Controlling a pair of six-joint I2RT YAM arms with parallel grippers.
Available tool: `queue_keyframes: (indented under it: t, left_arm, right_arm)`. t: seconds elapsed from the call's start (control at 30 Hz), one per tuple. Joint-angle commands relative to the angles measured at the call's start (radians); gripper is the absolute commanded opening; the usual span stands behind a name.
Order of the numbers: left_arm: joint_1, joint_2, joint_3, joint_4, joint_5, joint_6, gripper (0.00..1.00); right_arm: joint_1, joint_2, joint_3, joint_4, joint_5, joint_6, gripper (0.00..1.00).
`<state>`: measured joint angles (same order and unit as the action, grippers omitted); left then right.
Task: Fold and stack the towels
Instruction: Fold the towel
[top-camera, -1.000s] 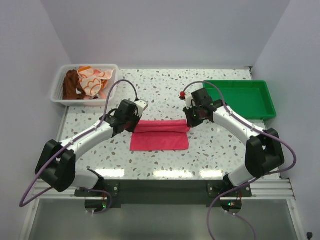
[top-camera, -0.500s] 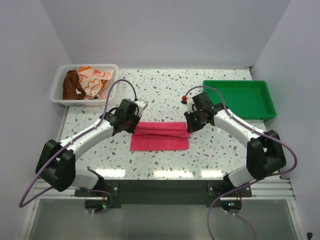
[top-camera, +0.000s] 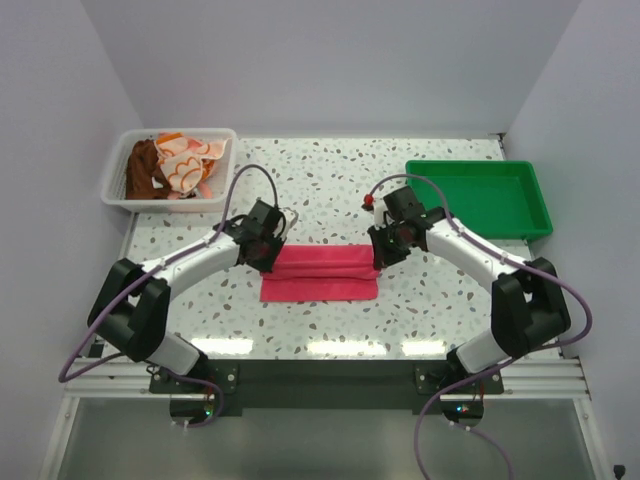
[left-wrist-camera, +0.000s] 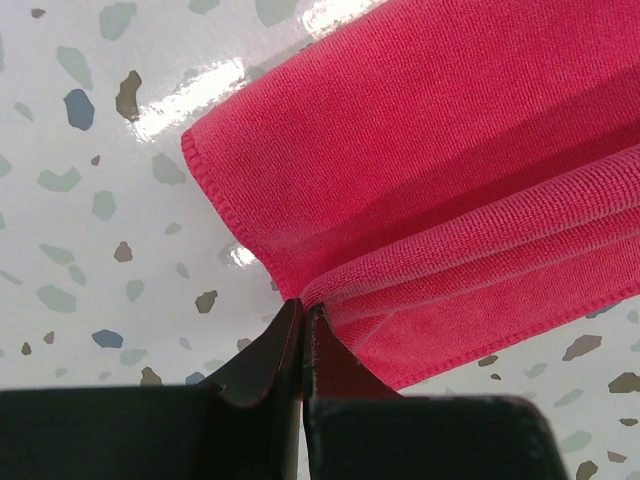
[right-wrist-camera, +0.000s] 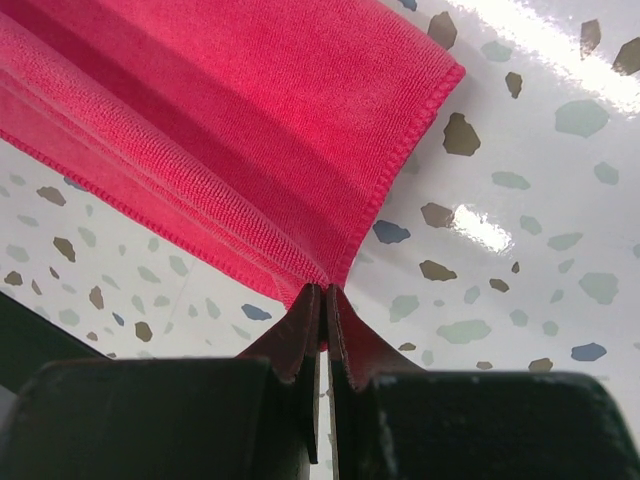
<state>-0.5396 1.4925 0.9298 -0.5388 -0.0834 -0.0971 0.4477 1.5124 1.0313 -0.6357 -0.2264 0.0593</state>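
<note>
The held towel corner goes back and down over the towel's near corner (top-camera: 375, 296) next, and my right gripper releases it there, since the near part of the towel still lies uncovered.
A hot pink towel (top-camera: 322, 273) lies on the speckled table, its far edge lifted and folded toward the near edge. My left gripper (top-camera: 268, 252) is shut on the towel's left corner, seen in the left wrist view (left-wrist-camera: 303, 305) with pink cloth (left-wrist-camera: 430, 150) spreading from the tips. My right gripper (top-camera: 379, 255) is shut on the right corner, seen in the right wrist view (right-wrist-camera: 324, 290) with the cloth (right-wrist-camera: 230, 110) beyond. A dark brown towel (top-camera: 143, 172) and an orange flower-patterned towel (top-camera: 188, 160) lie crumpled in the basket.
A white mesh basket (top-camera: 115, 195) stands at the back left. A green plastic tray (top-camera: 480, 198) stands at the back right. Purple walls enclose the table on three sides.
Both grippers have moved toward the near edge with the towel's far edge, making the fold narrower. The left arm has swung inward and lower.
</note>
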Motion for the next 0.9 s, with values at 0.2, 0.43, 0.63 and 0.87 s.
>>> queue_keyframes:
  t: [0.2,0.43,0.63,0.87]
  left_arm:
    - [-0.006,0.037,-0.006,-0.058,-0.038,-0.027,0.06]
    - [-0.007,0.000,0.012,-0.081,-0.058,-0.044,0.06]
    - [-0.008,-0.057,0.053,-0.122,-0.067,-0.047,0.06]
    - [-0.007,-0.055,0.014,-0.125,-0.032,-0.061,0.07]
  right_arm:
    - [-0.004,0.043,-0.019,-0.068,0.048,0.013,0.00]
    - [0.002,0.017,0.001,-0.087,0.068,0.017,0.00]
    - [0.003,-0.023,0.036,-0.128,0.070,0.020,0.00]
    - [0.006,-0.029,-0.019,-0.110,0.062,0.037,0.00]
